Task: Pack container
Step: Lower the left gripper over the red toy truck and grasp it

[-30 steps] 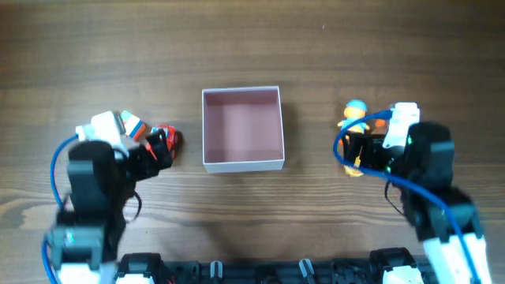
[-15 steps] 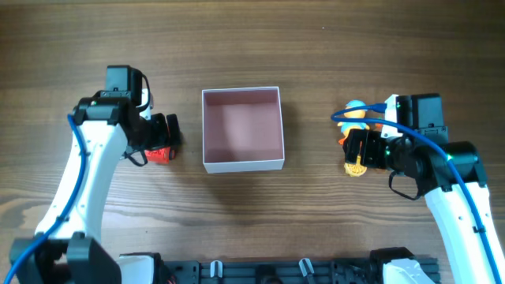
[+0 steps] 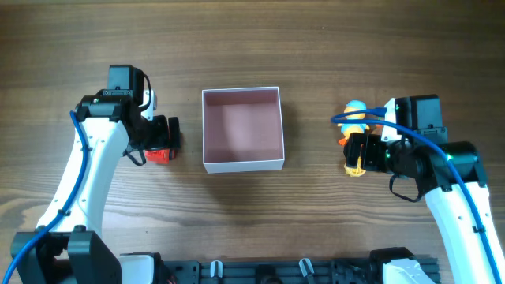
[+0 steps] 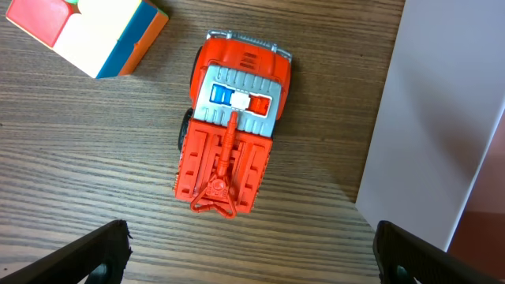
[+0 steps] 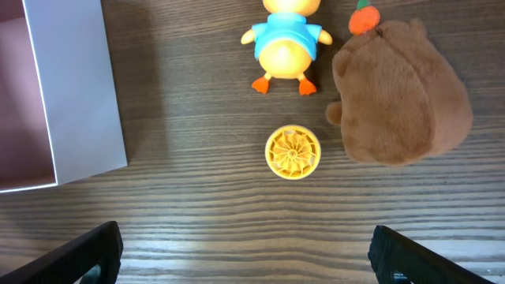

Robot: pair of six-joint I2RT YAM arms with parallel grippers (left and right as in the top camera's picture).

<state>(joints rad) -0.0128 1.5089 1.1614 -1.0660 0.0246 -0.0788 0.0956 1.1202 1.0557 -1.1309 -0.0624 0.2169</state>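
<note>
The left gripper moves down astride the truck's middle and closes next, since bare table on both sides of the red toy truck (image 3: 161, 155) (image 4: 233, 130) leaves room for fingers.
The container (image 3: 243, 165) is a square white box with a dusty-pink inside, standing empty at the table's middle. Its white wall also shows in the left wrist view (image 4: 442, 118) and the right wrist view (image 5: 75, 95). My left gripper (image 3: 160, 131) (image 4: 252, 260) is open and empty, just above a red toy truck (image 3: 161, 155) (image 4: 233, 130) to the box's left. My right gripper (image 3: 361, 150) (image 5: 245, 256) is open and empty over a small yellow disc (image 5: 293, 152), a duck toy (image 3: 355, 113) (image 5: 286, 39) and a brown plush (image 5: 398, 99) to the box's right.
A multi-coloured cube (image 4: 87, 31) lies beyond the truck, hidden under the left arm in the overhead view. The truck sits close to the box's left wall. Bare wooden table surrounds the toys.
Both arms have come down over the toys at either side, the left farther than the right. In the last half second the left gripper shifted slightly; the toys have not moved.
</note>
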